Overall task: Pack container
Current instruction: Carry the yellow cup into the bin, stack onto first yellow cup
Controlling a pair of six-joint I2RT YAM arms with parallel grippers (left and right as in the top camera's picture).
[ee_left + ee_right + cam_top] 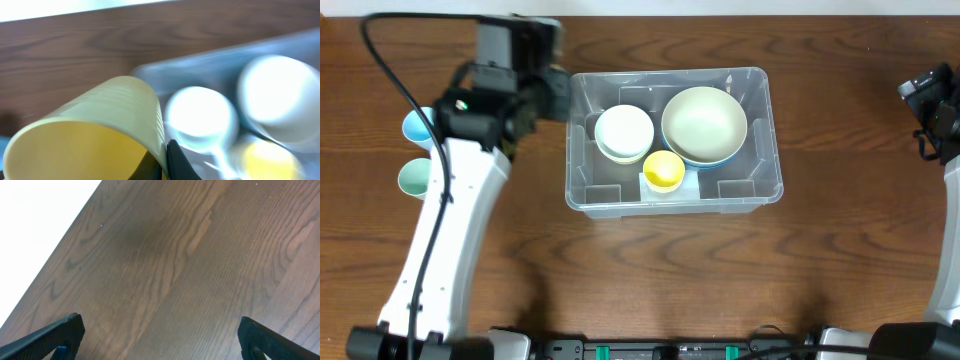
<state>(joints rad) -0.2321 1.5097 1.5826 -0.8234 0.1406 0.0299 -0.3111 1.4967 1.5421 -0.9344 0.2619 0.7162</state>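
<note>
The small yellow cup [664, 170] stands in the container with its opening up, so I need to swing my left gripper back past the white bowl and down onto it.
The clear container [765, 190] stands mid-table. It holds a large pale green bowl [704, 122], a white bowl [623, 131] and a small yellow cup [663, 170]. My left gripper [162, 160] is shut on the rim of a pale yellow cup [95, 130], held tilted just left of the container's far left corner; in the overhead view the arm [505, 75] hides that cup. The container's contents show blurred in the left wrist view [200, 117]. My right gripper [157, 335] is open and empty over bare wood at the far right [935, 100].
A light blue cup [416, 125] and a mint green cup [415, 178] stand on the table's left side, beside the left arm. The wooden table's far edge shows in the right wrist view [50, 255].
</note>
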